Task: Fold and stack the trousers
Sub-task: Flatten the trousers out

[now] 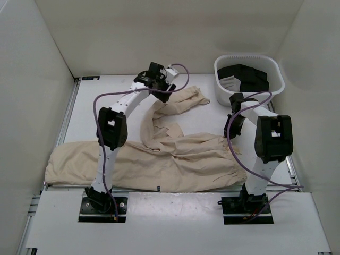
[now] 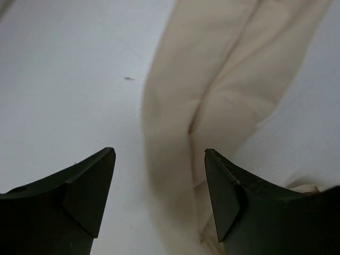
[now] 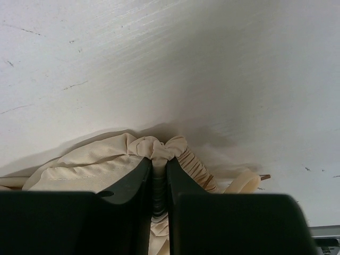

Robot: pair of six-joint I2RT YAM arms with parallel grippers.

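I will pull the trousers' waistband with my right gripper to the right in the top view, onto bare tabletop, and release it.
The beige trousers (image 1: 159, 159) lie spread across the table. One leg lies flat along the near edge. The other leg (image 1: 175, 103) runs twisted up toward the back. My left gripper (image 1: 166, 81) is open above that far leg, which shows between its fingers in the left wrist view (image 2: 212, 79). My right gripper (image 1: 232, 127) is shut on the gathered elastic waistband (image 3: 159, 149) at the trousers' right end, low on the table.
A white basket (image 1: 272, 68) holding black clothing with a white patch (image 1: 247, 77) stands at the back right. White walls enclose the table on three sides. A metal rail (image 1: 69, 114) runs along the left edge.
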